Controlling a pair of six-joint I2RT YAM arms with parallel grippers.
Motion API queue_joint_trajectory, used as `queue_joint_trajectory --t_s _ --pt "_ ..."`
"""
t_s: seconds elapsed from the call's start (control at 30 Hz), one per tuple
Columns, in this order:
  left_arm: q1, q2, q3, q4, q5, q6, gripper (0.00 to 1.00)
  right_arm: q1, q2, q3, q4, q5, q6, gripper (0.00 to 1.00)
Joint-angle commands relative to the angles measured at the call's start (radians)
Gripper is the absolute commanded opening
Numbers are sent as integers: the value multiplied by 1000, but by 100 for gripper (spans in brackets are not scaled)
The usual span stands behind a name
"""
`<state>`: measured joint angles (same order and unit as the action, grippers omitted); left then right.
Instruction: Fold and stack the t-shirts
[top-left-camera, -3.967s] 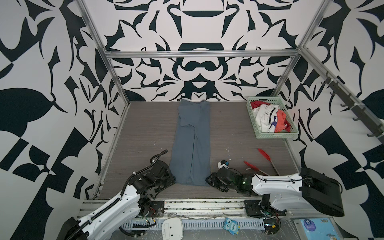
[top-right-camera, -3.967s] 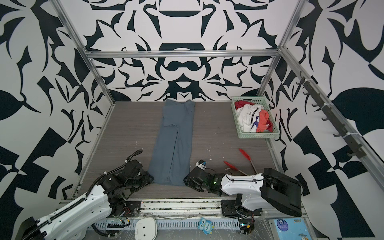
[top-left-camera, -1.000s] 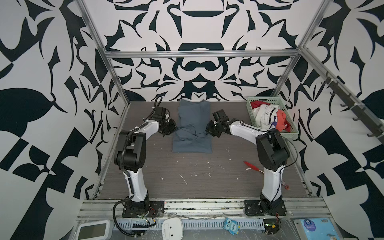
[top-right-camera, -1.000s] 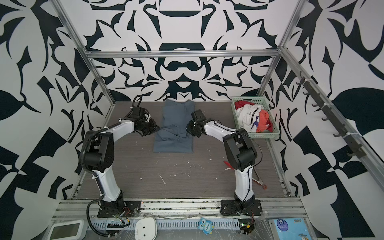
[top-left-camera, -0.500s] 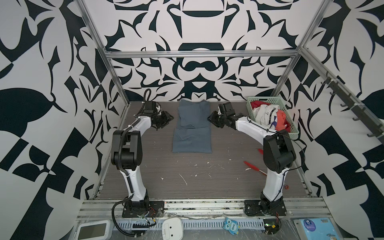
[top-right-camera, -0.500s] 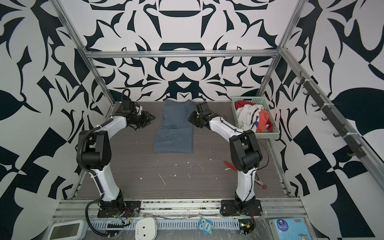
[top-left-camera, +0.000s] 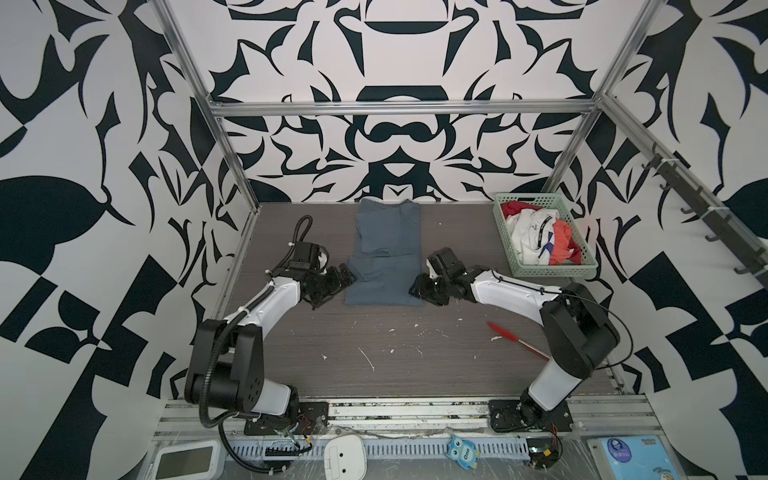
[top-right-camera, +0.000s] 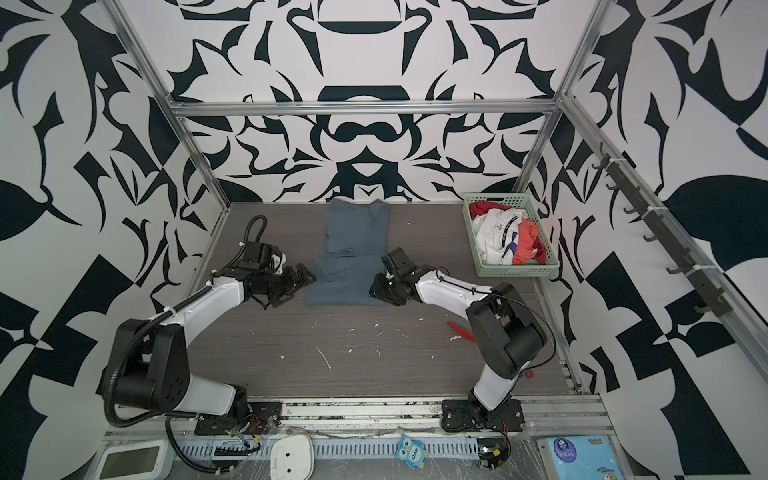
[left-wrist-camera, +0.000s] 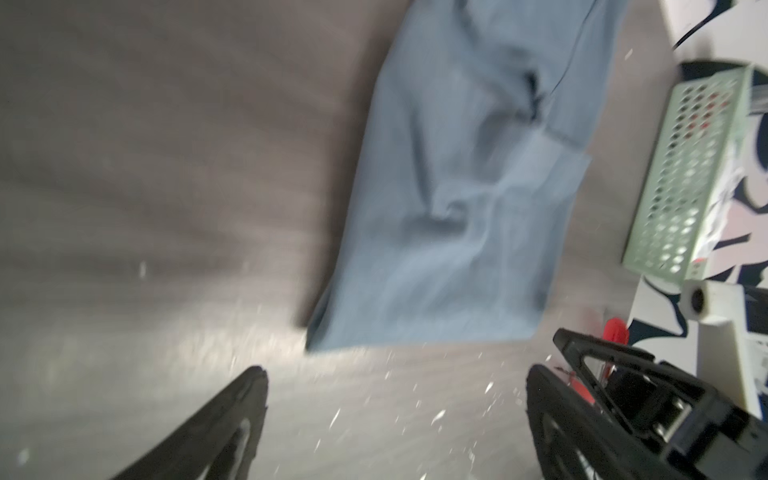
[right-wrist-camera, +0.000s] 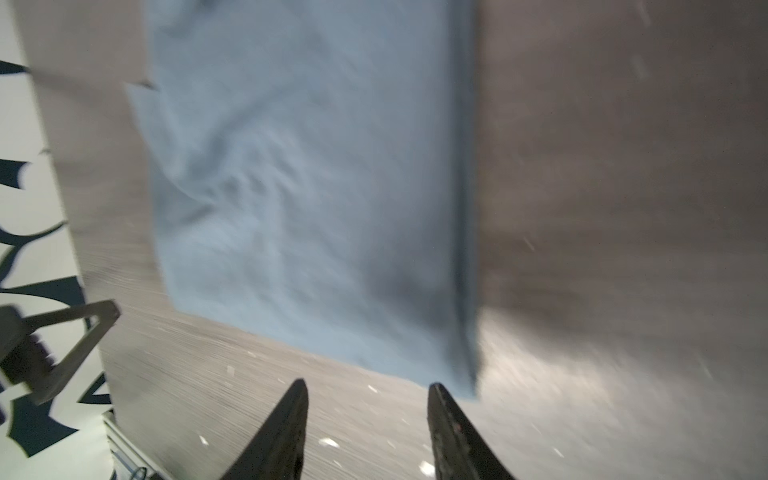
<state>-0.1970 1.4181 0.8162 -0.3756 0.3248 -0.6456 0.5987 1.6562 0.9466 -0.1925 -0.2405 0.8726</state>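
The open fingers of the left gripper are still short of the cloth, so it has to move down onto the shirt's near corner (top-left-camera: 348, 302) (left-wrist-camera: 321, 337) opposite the right gripper.
A slate blue-grey t-shirt (top-left-camera: 384, 257) (top-right-camera: 349, 266) lies folded at the back middle of the table, its upper layer shorter than the lower one. My left gripper (top-left-camera: 348, 277) (top-right-camera: 305, 276) sits low by the shirt's left edge, jaws wide apart. In the left wrist view the gripper (left-wrist-camera: 395, 374) is open over bare table, short of the shirt (left-wrist-camera: 457, 208). My right gripper (top-left-camera: 417, 286) (top-right-camera: 376, 289) is at the shirt's near right corner. Seen from the right wrist, this gripper (right-wrist-camera: 367, 386) is open and empty just before the cloth's (right-wrist-camera: 311, 187) edge. White (top-left-camera: 532, 232) and red-orange (top-left-camera: 561, 241) shirts lie crumpled in the basket.
A pale green lattice basket (top-left-camera: 544, 272) (top-right-camera: 519, 270) (left-wrist-camera: 681, 166) stands at the back right. A pair of red-tipped metal tongs (top-left-camera: 511, 336) (top-right-camera: 459, 330) lies on the table by the right arm. White scraps dot the middle of the table. Patterned walls close in three sides.
Both grippers have opened wider and left the folded shirt's sides, swinging out toward the back and then coming forward to its near corners. The shirt lies folded shorter than before.
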Motion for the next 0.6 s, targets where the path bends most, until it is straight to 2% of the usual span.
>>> queue_joint_trajectory --t_s 0.0,0.13,0.23,0.33,0.37,0.5,0.57 --pt "3 -32 -74 -44 -42 -8 97 5 -72 -98 130 -13 77 52" --pt "2 -22 -151 62 34 -30 90 34 -91 -179 164 7 127 53" --pt "2 14 -176 131 65 -44 88 36 -99 -281 284 -12 196 55" --pt "2 58 -196 187 76 -55 86 35 -66 -383 473 -24 275 58" --pt "2 74 -207 208 77 -63 82 35 -32 -404 545 -38 301 58" --pt "4 137 -251 347 103 -123 79 38 136 -459 856 -78 434 58" --pt "4 173 -260 398 112 -150 73 37 228 -494 1056 -79 518 58"
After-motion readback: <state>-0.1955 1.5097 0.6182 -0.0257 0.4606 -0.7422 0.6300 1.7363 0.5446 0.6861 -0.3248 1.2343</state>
